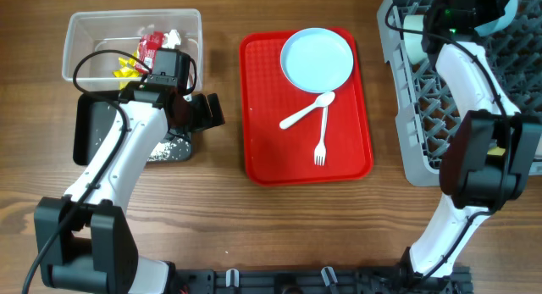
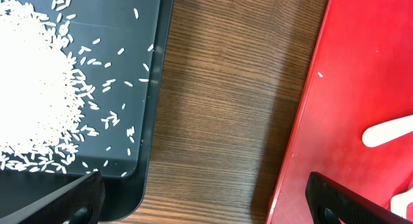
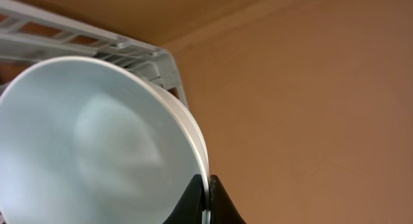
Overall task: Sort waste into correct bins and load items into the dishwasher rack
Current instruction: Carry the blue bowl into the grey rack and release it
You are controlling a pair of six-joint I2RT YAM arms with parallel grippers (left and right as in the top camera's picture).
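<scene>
My right gripper lowers the bowl between the prongs of the rack next, since the light blue bowl still hangs over the grey rack.
My left gripper (image 1: pixel 206 113) is open and empty, low over the bare wood between the black tub (image 1: pixel 88 135) and the red tray. In the left wrist view its fingers (image 2: pixel 206 208) straddle that gap. White rice grains (image 2: pixel 32 88) lie heaped in the black tub (image 2: pixel 151 121). The clear tub (image 1: pixel 85 40) holds the red-and-clear wrapper (image 1: pixel 151 45), the yellow wrapper (image 1: pixel 127 67) and white scraps. My right gripper (image 3: pixel 208 199) is shut on the rim of a light blue bowl (image 3: pixel 97 146), held over the far part of the grey rack (image 1: pixel 406 124).
The red tray (image 1: pixel 262 116) holds a light blue plate (image 1: pixel 318 58), a white spoon (image 1: pixel 306 113) and a white fork (image 1: pixel 322 143). A pale dish (image 1: pixel 412 33) lies in the rack's far left corner. The tray's edge (image 2: pixel 303 121) also shows in the left wrist view.
</scene>
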